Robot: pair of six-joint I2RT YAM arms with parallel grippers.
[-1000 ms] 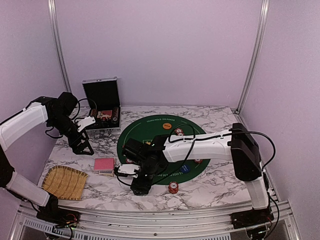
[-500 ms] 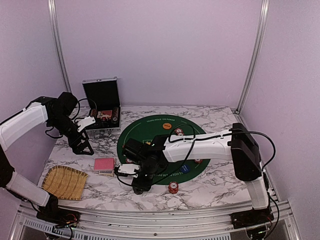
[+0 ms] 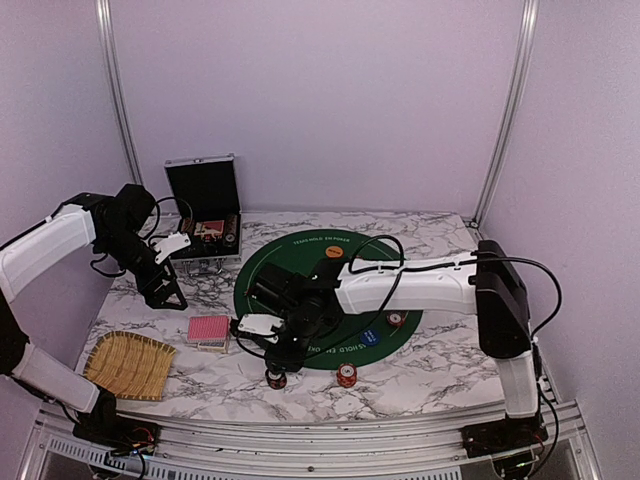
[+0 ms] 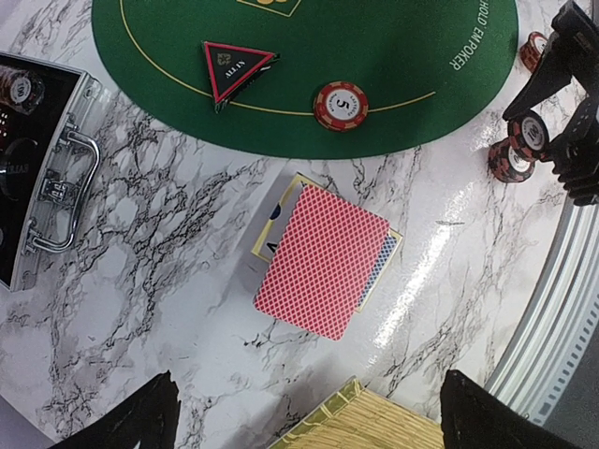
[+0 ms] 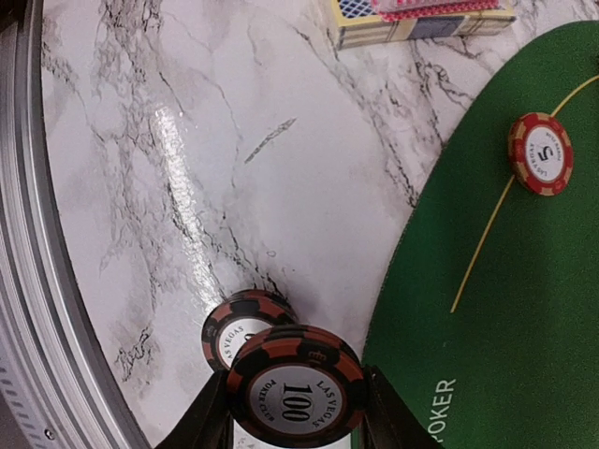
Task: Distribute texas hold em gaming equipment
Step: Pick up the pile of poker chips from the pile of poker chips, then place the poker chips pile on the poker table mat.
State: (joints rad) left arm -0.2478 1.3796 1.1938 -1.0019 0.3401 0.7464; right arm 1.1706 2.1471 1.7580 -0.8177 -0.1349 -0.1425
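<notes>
Next I need to lift my right gripper's chip outward over the green mat, then lower and release it on the empty bare felt beside the all-in marker.
My right gripper (image 5: 298, 416) is shut on a black-and-orange 100 poker chip (image 5: 298, 383), held a little above a short stack of like chips (image 5: 236, 329) on the marble by the green mat's near edge. From above, that gripper (image 3: 281, 348) hangs just over the stack (image 3: 275, 379). A red-backed card deck (image 4: 323, 257) lies on its box, below my left gripper (image 4: 314, 432), which stands open and empty. The left gripper (image 3: 166, 291) hovers behind the deck (image 3: 208, 330). A blue dealer button (image 3: 370, 337) lies on the mat.
Near the front edge stands a second chip stack (image 3: 346, 375). Single chips (image 3: 396, 319) and a triangular all-in marker (image 4: 234, 67) lie on the green mat (image 3: 300, 262). The open silver case (image 3: 205, 215) sits back left, the straw tray (image 3: 130, 365) front left.
The right gripper closed on the top chip and rose slightly, uncovering the stack beneath it. The left arm has not moved.
</notes>
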